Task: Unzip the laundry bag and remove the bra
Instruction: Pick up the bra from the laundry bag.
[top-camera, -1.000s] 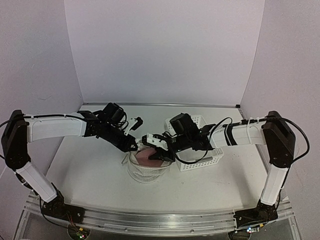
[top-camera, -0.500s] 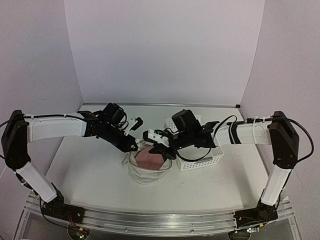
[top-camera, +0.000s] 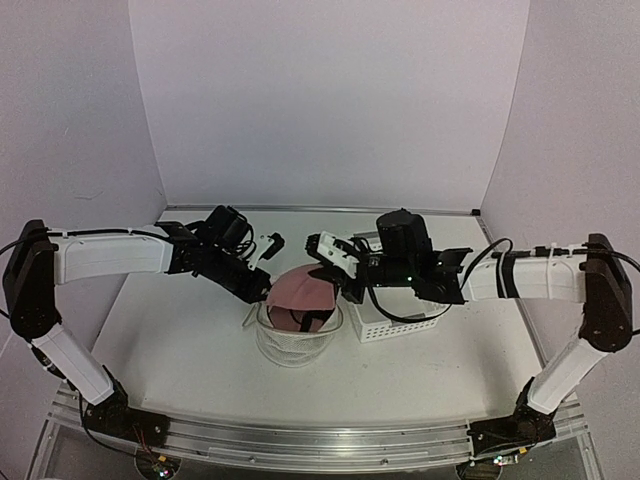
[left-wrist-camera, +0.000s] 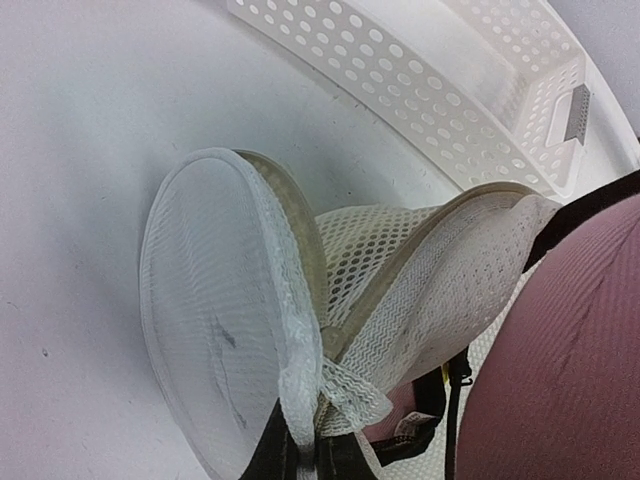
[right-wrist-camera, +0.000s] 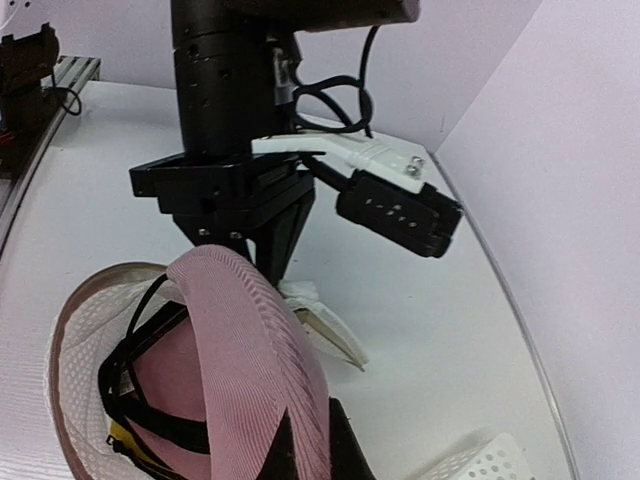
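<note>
The basket (top-camera: 394, 304) is to the right of my right gripper in the top view. Next I will lift the bra's cup to pull the bra's straps out of the bag (top-camera: 293, 342), move across, lower inside the basket and let go.
The laundry bag (top-camera: 293, 342) stands open on the table as a white mesh tub, its round lid (left-wrist-camera: 205, 315) flipped to the left. My left gripper (top-camera: 264, 289) is shut on the bag's rim by the lid hinge; in its wrist view the fingers (left-wrist-camera: 345, 462) pinch the mesh edge. The bra (top-camera: 303, 294) shows as a pink ribbed cup lifted partly out of the bag, black straps (right-wrist-camera: 140, 405) and a bit of yellow still inside. My right gripper (top-camera: 336, 274) is shut on the cup's right edge (right-wrist-camera: 300, 400).
A white lattice plastic basket (top-camera: 405, 318) stands right of the bag, under the right forearm. The two grippers are close together above the bag; the left one (right-wrist-camera: 250, 200) fills the right wrist view. Walls enclose the table at the back and sides.
My right gripper has shut on the bra's pink cup and drawn back up and to the right, raising the cup out of the bag. The left gripper has stayed put.
</note>
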